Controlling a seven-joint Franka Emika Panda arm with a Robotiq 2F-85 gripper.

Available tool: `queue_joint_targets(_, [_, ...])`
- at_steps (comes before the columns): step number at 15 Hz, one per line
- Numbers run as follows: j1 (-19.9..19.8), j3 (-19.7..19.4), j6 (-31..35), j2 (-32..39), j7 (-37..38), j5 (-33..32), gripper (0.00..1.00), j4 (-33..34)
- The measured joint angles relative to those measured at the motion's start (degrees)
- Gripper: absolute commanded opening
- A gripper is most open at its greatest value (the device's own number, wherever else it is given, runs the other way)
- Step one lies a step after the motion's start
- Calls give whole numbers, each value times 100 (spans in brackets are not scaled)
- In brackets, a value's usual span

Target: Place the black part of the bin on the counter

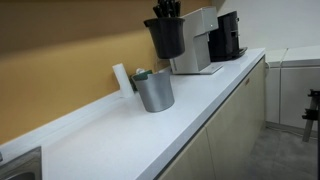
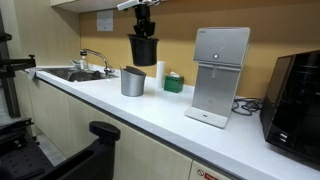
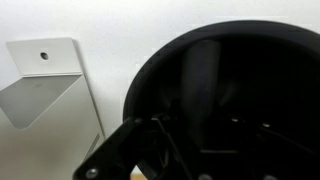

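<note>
I need to lower the bucket [image 1: 166, 38] toward the counter's front edge next and let it go, as clear counter beside the grey metal bin is below my gripper, nearer that edge.
The black inner bucket [image 1: 166, 38] hangs in the air above the white counter [image 1: 150, 130], held at its rim by my gripper [image 1: 166, 12], which is shut on it. It also shows in an exterior view [image 2: 143, 48] under the gripper [image 2: 145, 22]. The grey metal bin [image 1: 154, 91] stands on the counter below and a little to one side of the bucket, and shows in both exterior views [image 2: 132, 82]. In the wrist view the bucket's dark inside [image 3: 225, 90] fills the centre and right of the frame; the fingers [image 3: 200, 150] are barely distinguishable against it.
A white boxy appliance [image 2: 220, 75] and a black coffee machine [image 2: 296, 100] stand along the counter; the white one also appears beside the bucket [image 1: 198, 45] in the wrist view. A green container [image 2: 173, 83] and white roll [image 2: 159, 72] sit by the wall. A sink [image 2: 72, 73] lies at the counter's end.
</note>
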Motion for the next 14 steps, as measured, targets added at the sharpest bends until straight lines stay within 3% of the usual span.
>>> queue_joint_targets(7, [-203, -146, 172, 3, 0, 168, 8, -704])
queue_joint_targets(14, [-355, -304, 1424, -12, 53, 484, 8, -1697])
